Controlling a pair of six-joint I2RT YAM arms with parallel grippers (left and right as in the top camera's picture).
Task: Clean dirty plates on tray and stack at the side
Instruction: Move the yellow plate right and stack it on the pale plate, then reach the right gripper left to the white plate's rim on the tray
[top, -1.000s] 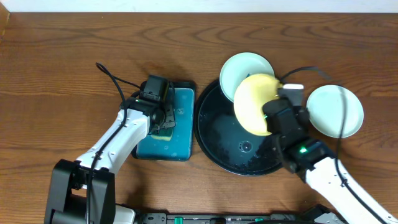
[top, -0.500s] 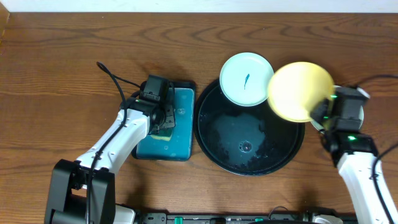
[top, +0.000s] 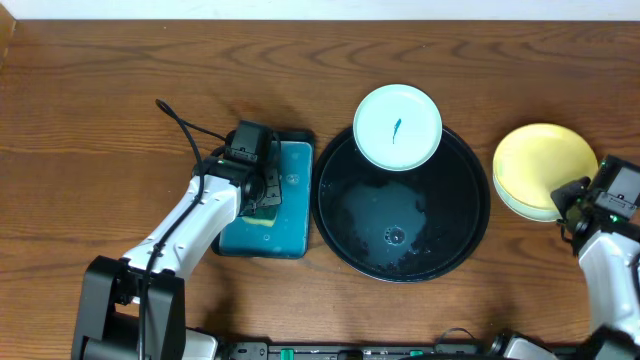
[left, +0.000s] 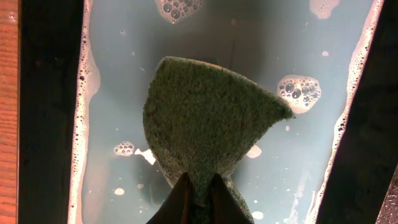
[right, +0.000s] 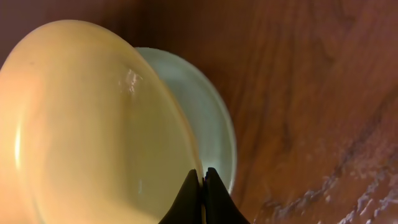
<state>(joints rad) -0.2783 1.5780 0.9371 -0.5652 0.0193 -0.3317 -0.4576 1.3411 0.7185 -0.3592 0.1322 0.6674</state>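
My right gripper should next lower the held rim of the yellow plate onto the second mint-white plate (top: 528, 213) (right: 198, 102) below and let go, because the yellow plate is still raised over it.
The large round black tray (top: 400, 235) sits at centre. A mint-white plate (top: 398, 126) with a dark smear rests on its far rim. My right gripper (top: 570, 195) is shut on the rim of the pale yellow plate (top: 540, 165), which lies over a second mint-white plate (right: 208, 118) on the table to the right of the tray. In the right wrist view the fingers (right: 203, 180) pinch the yellow plate (right: 93, 124). My left gripper (left: 198, 186) is shut on a green sponge (left: 202, 121) in the soapy tray.
A small rectangular black tray with a teal inside (top: 285, 200) holds soapy water, left of the round tray. The left arm (top: 190, 225) reaches over it. A cable (top: 180, 125) runs along the left arm and loops above it.
My right gripper carried the yellow plate from above the round tray rightwards and lowered it onto the mint-white plate at the side. The left arm has not moved.
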